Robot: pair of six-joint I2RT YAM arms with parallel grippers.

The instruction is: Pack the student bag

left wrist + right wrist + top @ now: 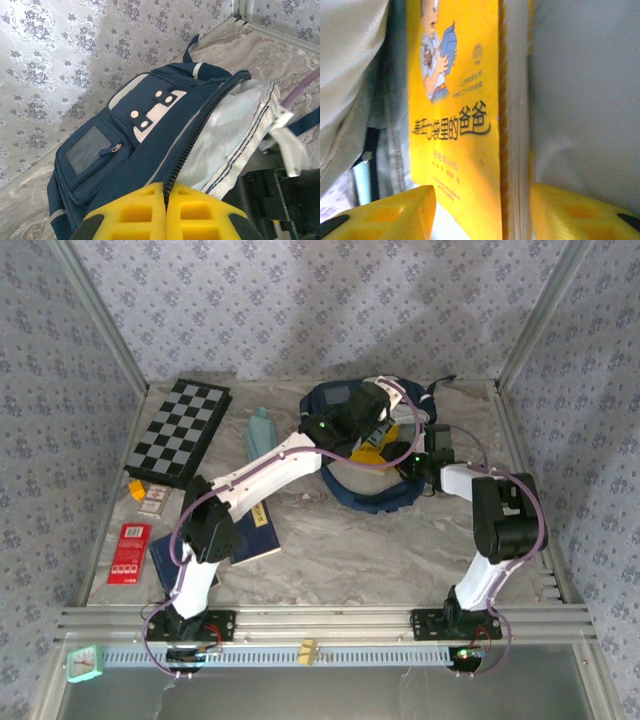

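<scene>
The book is inside, so next my left gripper draws the bag's zipper edge back and down over the bag's opening (366,476), then releases it.
The student bag (352,498) lies at the back middle of the table, navy with a white patch and a pale lining (235,130). My left gripper (166,189) is shut on the bag's black zipper edge (200,130), holding the mouth up; it hangs over the bag (372,418). My right gripper (482,192) reaches into the bag from the right (412,462). Its jaws stand open around an upright yellow book (455,100). The left finger (405,210) is clear of the cover, and the right finger (565,210) is close to the page edge.
A folded chessboard (180,430) lies at the back left, a teal pencil case (260,432) beside it. A dark blue book (258,536), a red packet (128,552) and small cards (150,500) sit on the left. Metal frame posts edge the table.
</scene>
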